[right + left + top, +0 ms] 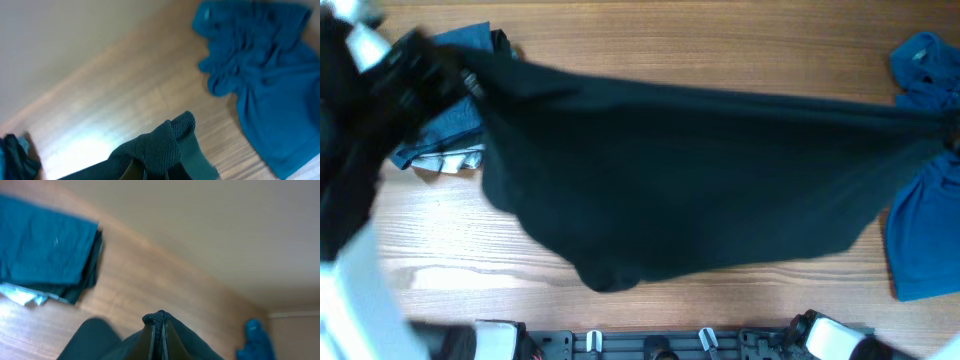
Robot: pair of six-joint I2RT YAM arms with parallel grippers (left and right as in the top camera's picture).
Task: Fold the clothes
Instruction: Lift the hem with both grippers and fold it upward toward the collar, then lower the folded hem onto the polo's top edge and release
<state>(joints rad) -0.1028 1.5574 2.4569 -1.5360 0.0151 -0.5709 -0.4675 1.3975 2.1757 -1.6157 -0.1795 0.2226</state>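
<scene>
My right gripper should next go down and outward and release the wide-stretched shirt's corner on the bare tabletop at the back.
The black polo shirt (690, 180) hangs stretched wide above the table, held up by its two top corners. My left gripper (160, 330) is shut on one bunched corner of it, at the overhead view's upper left (470, 82). In the right wrist view my right gripper (167, 160) is shut on the other corner, a knot of mesh fabric (172, 140). That corner reaches the right edge of the overhead view. The shirt's lower edge sags toward the table's front. The shirt's collar and logo are hidden.
A folded pile of blue clothes (445, 130) lies at the back left, partly behind the black shirt, and also shows in the left wrist view (45, 255). A crumpled blue shirt (925, 210) lies at the right edge (265, 65). The arm bases (670, 342) line the front edge.
</scene>
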